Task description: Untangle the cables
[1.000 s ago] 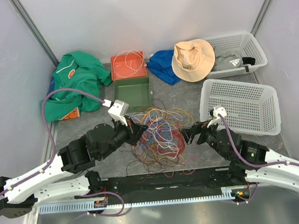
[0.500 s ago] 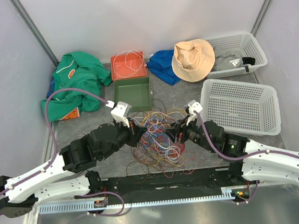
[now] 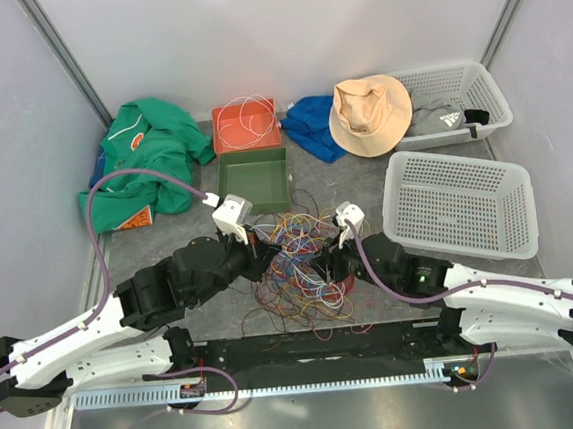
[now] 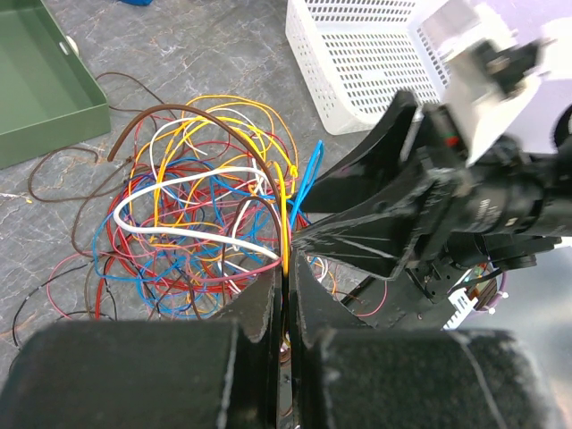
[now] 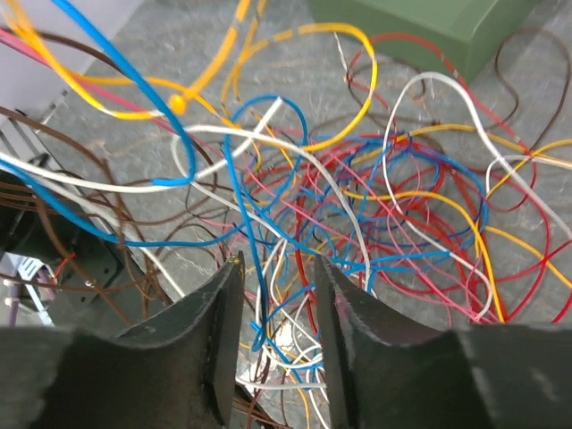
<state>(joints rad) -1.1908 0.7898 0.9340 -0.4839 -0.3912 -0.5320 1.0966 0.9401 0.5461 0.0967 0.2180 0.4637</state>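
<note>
The yellow cable is bunched with brown and white cables at the shut fingers. I will next lower my left gripper toward the heap (image 3: 296, 259) (image 4: 207, 234) and open it.
The cables (image 3: 306, 263) lie as a tangled heap of red, blue, yellow, white and brown wires on the grey table, between my two arms. My left gripper (image 3: 261, 252) sits at the heap's left edge, shut on a yellow cable (image 4: 285, 223) that rises from its tips (image 4: 285, 273). My right gripper (image 3: 333, 268) hangs over the heap's right side. In the right wrist view it is open (image 5: 277, 268), with blue (image 5: 255, 223) and white (image 5: 357, 232) strands running between its jaws.
A green tray (image 3: 253, 180) and an orange tray (image 3: 246, 126) holding a white cable stand behind the heap. Two white baskets (image 3: 463, 202) (image 3: 457, 99) are at right, green cloth (image 3: 147, 166) at left, blue cloth (image 3: 311, 127) and a hat (image 3: 369, 114) at the back.
My right arm has swung left from beside the basket into the cable heap, toward my left gripper. My left arm has stayed almost still.
</note>
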